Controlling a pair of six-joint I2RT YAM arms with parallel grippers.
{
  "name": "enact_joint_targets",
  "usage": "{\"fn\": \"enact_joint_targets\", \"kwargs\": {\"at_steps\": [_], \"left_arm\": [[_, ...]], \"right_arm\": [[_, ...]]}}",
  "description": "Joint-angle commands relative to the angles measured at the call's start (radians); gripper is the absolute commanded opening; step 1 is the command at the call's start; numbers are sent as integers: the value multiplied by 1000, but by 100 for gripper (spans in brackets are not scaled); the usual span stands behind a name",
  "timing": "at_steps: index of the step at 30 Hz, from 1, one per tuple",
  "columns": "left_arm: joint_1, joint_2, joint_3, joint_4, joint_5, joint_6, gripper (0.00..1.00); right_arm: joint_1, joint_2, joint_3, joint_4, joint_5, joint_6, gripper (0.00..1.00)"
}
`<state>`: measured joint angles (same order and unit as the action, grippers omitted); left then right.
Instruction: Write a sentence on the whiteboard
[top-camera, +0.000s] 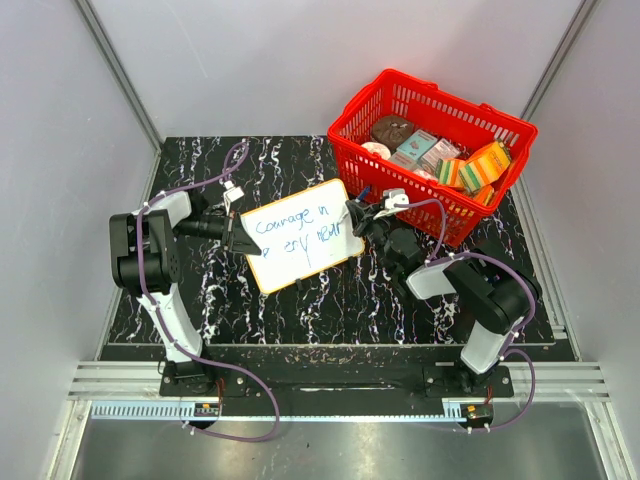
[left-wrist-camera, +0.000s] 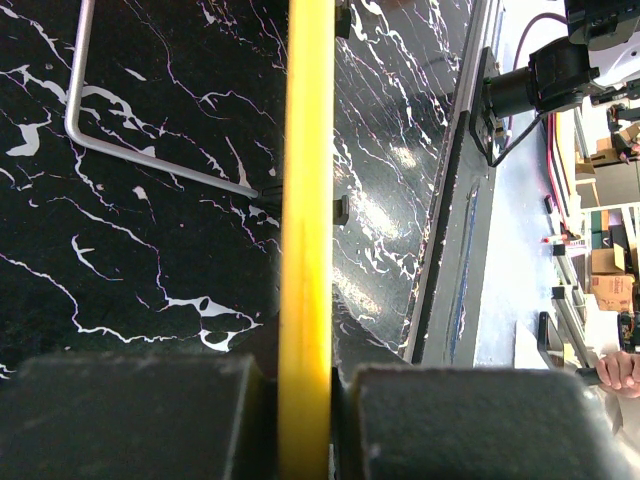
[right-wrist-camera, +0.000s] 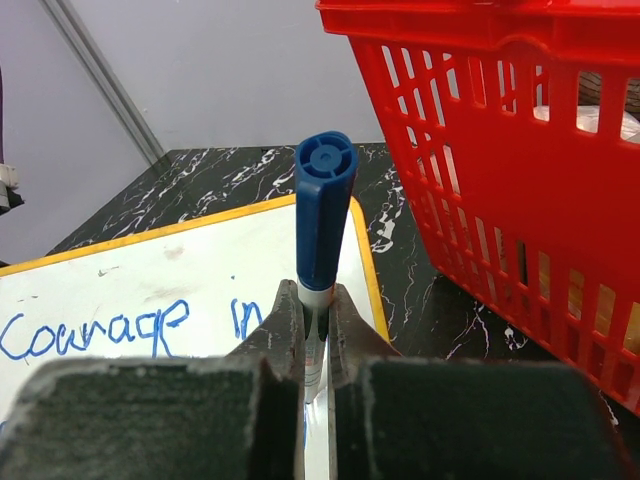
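The right gripper lifts, swings back and down, and releases the marker on bare tabletop (top-camera: 382, 311) beside the whiteboard's near corner next, as the second line nears the whiteboard's edge.
The whiteboard (top-camera: 298, 235), white with a yellow-orange rim, sits tilted at the table's middle. Blue handwriting on it, the sentence (top-camera: 297, 230), runs in two lines, the first reading "Courage in". My left gripper (top-camera: 237, 240) is shut on the board's left edge; in the left wrist view the yellow rim (left-wrist-camera: 306, 230) runs between the jaws. My right gripper (top-camera: 358, 220) is at the board's right edge, shut on a blue marker (right-wrist-camera: 322, 215) held upright over the board (right-wrist-camera: 150, 290), blue end up. The marker's tip is hidden.
A red basket (top-camera: 432, 150) filled with several boxes and packets stands at the back right, close behind my right gripper; its wall (right-wrist-camera: 500, 190) fills the right of the right wrist view. A metal stand wire (left-wrist-camera: 120, 150) lies under the board.
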<state>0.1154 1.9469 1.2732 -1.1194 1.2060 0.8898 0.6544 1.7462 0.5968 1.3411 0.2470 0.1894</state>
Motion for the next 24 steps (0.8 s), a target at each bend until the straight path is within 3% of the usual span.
{"fn": "enact_joint_targets", "kwargs": {"at_steps": [1,24], "left_arm": [[-19,0,-35,23,-209,98,0],[-19,-2,-31,21,-204,93,0]], "right_arm": [[-10,-2,24,23,61,-33,0],[-15,-8,-61,67,66,18,0]]}}
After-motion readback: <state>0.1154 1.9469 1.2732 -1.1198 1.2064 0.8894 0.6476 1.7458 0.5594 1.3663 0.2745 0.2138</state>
